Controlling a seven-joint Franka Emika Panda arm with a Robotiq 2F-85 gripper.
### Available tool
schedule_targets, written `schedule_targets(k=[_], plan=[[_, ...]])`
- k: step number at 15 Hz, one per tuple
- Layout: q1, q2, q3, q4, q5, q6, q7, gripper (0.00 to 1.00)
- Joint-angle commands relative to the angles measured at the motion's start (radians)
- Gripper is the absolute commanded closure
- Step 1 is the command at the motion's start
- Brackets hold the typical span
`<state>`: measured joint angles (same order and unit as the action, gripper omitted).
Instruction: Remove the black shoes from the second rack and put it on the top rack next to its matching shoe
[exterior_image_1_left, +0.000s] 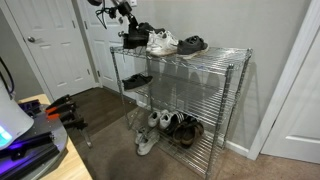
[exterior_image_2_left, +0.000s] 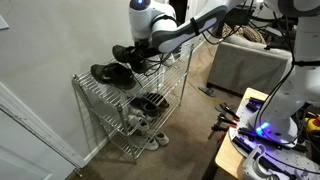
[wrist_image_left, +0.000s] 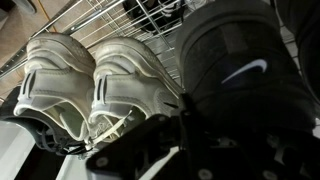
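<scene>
The black shoe (wrist_image_left: 235, 70) goes down onto the top rack's wires beside the white sneakers next, and my gripper releases it, as the matching shoe stands on the other side.
My gripper (exterior_image_1_left: 128, 24) hangs over the left end of the top rack (exterior_image_1_left: 222, 52), also seen in the exterior view from the side (exterior_image_2_left: 148, 47). It looks shut on the black shoe (wrist_image_left: 235, 70), which fills the right of the wrist view, with its white swoosh showing. The shoe sits at or just above the top rack (exterior_image_2_left: 84, 84), beside the white sneakers (wrist_image_left: 95, 85). In the first exterior view the black mass at that end (exterior_image_1_left: 135, 40) (exterior_image_2_left: 128, 54) is the held shoe and its matching shoe together. The second rack (exterior_image_1_left: 195, 97) lies below.
Brown-grey shoes (exterior_image_1_left: 192, 44) stand at the top rack's far end. A dark shoe (exterior_image_1_left: 137, 80) lies on the middle tier. White sneakers (exterior_image_1_left: 155, 120) and brown shoes (exterior_image_1_left: 185, 128) fill the lowest tier. A white door (exterior_image_1_left: 55, 45) and a desk corner (exterior_image_1_left: 45, 140) are nearby.
</scene>
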<state>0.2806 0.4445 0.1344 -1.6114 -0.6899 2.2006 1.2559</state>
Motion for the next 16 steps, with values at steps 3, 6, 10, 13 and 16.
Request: schedule_targets(k=[3, 6, 10, 13, 16], plan=[[0.022, 0.051, -0.048, 0.085, 0.057, -0.007, -0.047, 0.95], [0.028, 0.066, -0.056, 0.101, 0.07, -0.006, -0.048, 0.95], [0.034, 0.073, -0.055, 0.107, 0.118, -0.018, -0.08, 0.63], [0.043, 0.069, -0.066, 0.109, 0.134, -0.011, -0.09, 0.45], [0.05, 0.027, -0.057, 0.09, 0.17, -0.003, -0.098, 0.27]])
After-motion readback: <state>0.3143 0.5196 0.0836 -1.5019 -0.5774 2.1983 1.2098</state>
